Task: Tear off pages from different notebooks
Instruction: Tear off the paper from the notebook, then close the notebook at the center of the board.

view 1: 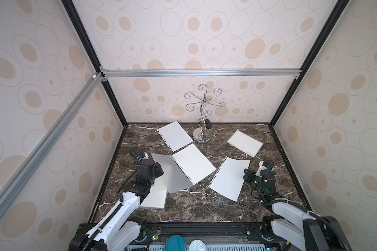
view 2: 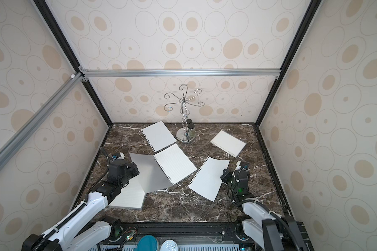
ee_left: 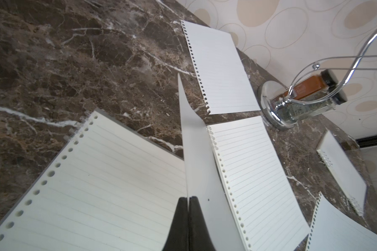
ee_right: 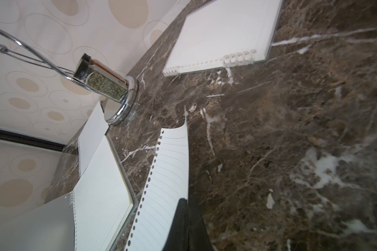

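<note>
The grey cover (ee_left: 196,152) is standing open, so my left gripper should swing across the notebook's ringed edge, over the middle notebook's bare top page (ee_left: 256,177), and let go of the cover there.
Three notebooks lie on the marble table: one open in the middle (view 1: 194,166), one under my left arm (view 1: 155,196), one at the back right (view 1: 245,143). My left gripper (ee_left: 188,198) is shut on the middle notebook's grey cover (ee_left: 196,152), holding it raised on edge; in a top view the left gripper (view 1: 160,171) is at the cover's left side. My right gripper (ee_right: 187,200) is shut on the right edge of a loose lined page (ee_right: 170,173), which lies curled right of centre (view 1: 229,178). Another loose page (view 1: 175,135) lies flat at the back.
A chrome hook stand (view 1: 201,121) rises at the back centre, with two spice jars (view 1: 208,128) on its round base, close to the back page and the middle notebook. Patterned walls close in three sides. A teal lid (view 1: 175,243) sits below the front rail.
</note>
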